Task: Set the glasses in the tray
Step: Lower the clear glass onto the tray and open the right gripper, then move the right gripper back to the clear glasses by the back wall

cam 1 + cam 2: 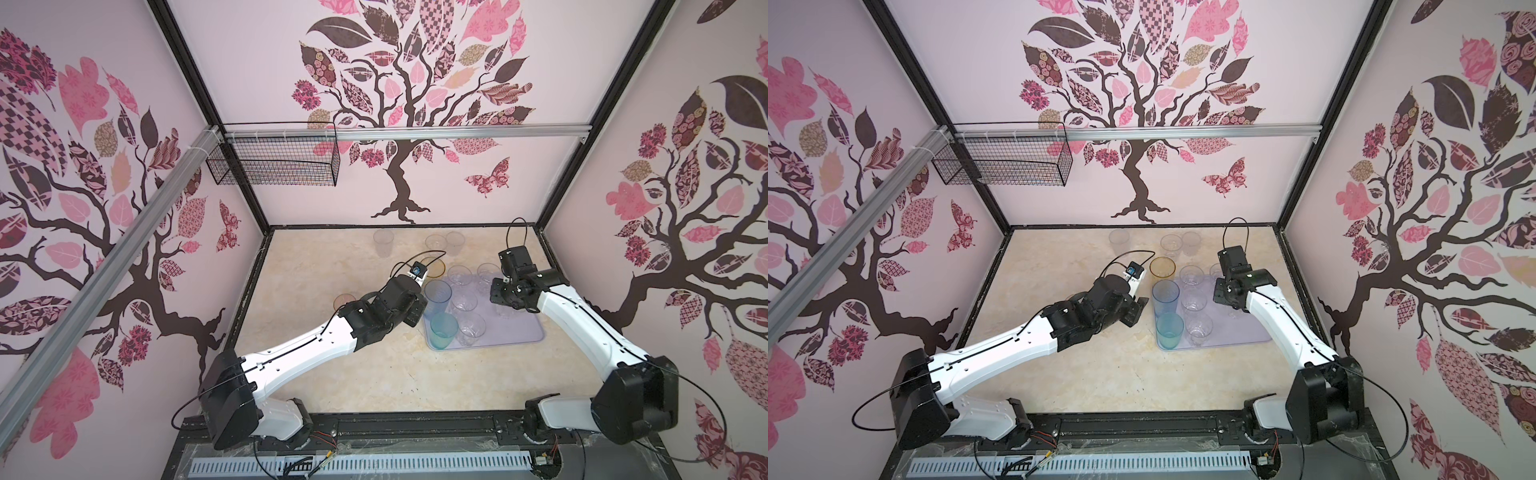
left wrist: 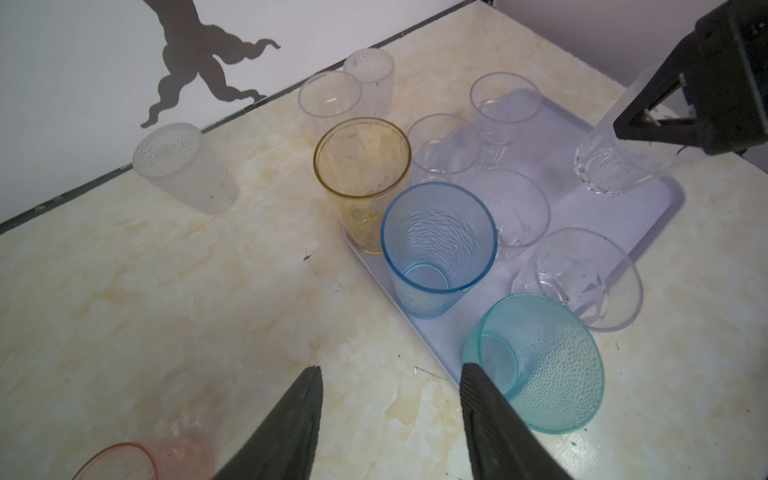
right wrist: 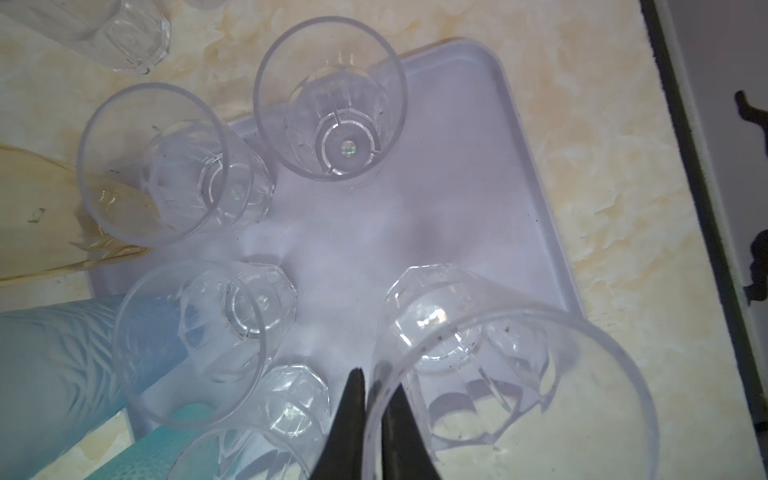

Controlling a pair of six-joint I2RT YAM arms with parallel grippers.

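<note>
The robot's right gripper should move gently down and toward the standing clear glasses, then let go of the rim of the clear glass it holds, since free tray bottom beside the glasses is below that glass.
The pale-lavender tray [image 1: 521, 332] [image 1: 1246, 332] lies right of centre. On it stand a tall blue glass [image 1: 437, 296] [image 2: 436, 249], a teal glass [image 1: 443, 330] [image 2: 540, 365] and several clear glasses [image 3: 328, 99]. An amber glass [image 1: 1162, 268] [image 2: 361, 178] stands at the tray's far left corner. My right gripper [image 3: 374, 382] [image 1: 503, 304] is shut on the rim of a clear glass [image 3: 498, 374] [image 2: 615, 158], held tilted over the tray's right half. My left gripper [image 2: 390, 370] [image 1: 1138, 309] hangs open and empty over the table beside the tray's left edge, near the teal glass.
Three clear glasses [image 1: 382, 241] [image 1: 435, 243] [image 1: 454, 241] stand near the back wall. A pink glass [image 1: 344, 300] [image 2: 124, 461] sits behind my left arm. A black wire basket [image 1: 274, 160] hangs on the back left rail. Walls close in on three sides.
</note>
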